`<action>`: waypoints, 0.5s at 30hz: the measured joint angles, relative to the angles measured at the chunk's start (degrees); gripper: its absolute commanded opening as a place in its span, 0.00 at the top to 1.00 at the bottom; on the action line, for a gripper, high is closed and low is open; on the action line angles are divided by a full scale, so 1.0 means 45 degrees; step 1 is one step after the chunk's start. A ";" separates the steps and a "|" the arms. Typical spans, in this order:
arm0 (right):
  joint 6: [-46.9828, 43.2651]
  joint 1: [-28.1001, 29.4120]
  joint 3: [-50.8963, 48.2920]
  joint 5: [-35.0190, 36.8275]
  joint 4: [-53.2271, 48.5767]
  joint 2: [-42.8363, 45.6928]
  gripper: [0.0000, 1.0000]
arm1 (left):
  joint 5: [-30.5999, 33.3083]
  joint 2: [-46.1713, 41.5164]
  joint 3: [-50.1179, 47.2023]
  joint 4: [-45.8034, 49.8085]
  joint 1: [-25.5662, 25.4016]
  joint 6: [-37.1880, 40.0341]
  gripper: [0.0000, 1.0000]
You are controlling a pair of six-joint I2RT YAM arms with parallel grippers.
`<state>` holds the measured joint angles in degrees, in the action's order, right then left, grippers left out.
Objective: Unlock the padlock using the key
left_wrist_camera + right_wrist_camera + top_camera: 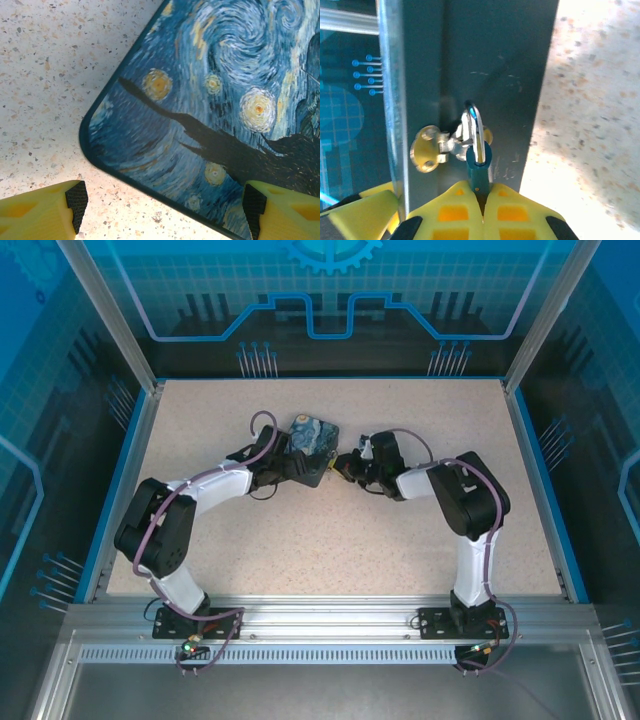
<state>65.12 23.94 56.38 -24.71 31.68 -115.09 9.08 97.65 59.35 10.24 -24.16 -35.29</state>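
Observation:
The shackle (477, 131) still sits at the brass hasp, so my right gripper next needs to move away from the box, then down to release the padlock on the bare tabletop.
The blue painted box (312, 438) lies at the table's middle back; its swirled lid (210, 100) shows in the left wrist view. My left gripper (290, 468) (164, 209) stands open over the lid's near corner, one finger (76, 200) above the table and the other (254, 210) above the lid. A small teal padlock (479, 167) with a silver shackle (477, 131) is at the metal fitting (427, 148) on the box's dark grey side. My right gripper (352, 468) (482, 192) is shut on the padlock's body. The key is out of view.
The speckled table (350, 540) is ringed by a blue rim and aluminium posts (392, 100). Both arms bend inward towards the box, the left arm (170, 520) from the left and the right arm (470, 500) from the right.

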 measured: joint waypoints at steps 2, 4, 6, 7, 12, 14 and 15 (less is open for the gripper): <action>-0.0568 -0.0063 0.0287 -0.0097 -0.0767 0.0049 1.00 | 0.0000 0.0034 0.0053 0.0039 -0.0005 0.0005 0.18; -0.1132 -0.0141 0.0568 -0.0141 -0.1579 0.0053 1.00 | 0.0000 0.0068 0.0117 0.0087 -0.0005 0.0010 0.18; -0.1525 -0.0238 0.0729 -0.0214 -0.2127 0.0053 1.00 | -0.0005 0.0107 0.0151 0.0087 -0.0005 0.0010 0.18; -0.1681 -0.0282 0.0767 -0.0233 -0.2302 0.0053 1.00 | -0.0015 0.0131 0.0189 0.0092 0.0000 0.0010 0.18; -0.1719 -0.0699 0.0719 0.0049 -0.2317 0.0053 1.00 | -0.0019 0.0175 0.0287 0.0238 -0.0005 0.0015 0.18; -0.1418 -0.0957 0.0505 0.0049 -0.1695 0.0053 1.00 | -0.0024 0.0175 0.0296 0.0253 -0.0005 0.0015 0.18; -0.1234 -0.1103 0.0384 0.0039 -0.1350 0.0049 1.00 | -0.0019 0.0175 0.0306 0.0277 0.0000 0.0015 0.18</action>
<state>59.57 18.98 58.11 -24.53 25.61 -114.87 8.99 98.43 60.73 11.49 -24.16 -35.22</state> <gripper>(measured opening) 0.064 0.818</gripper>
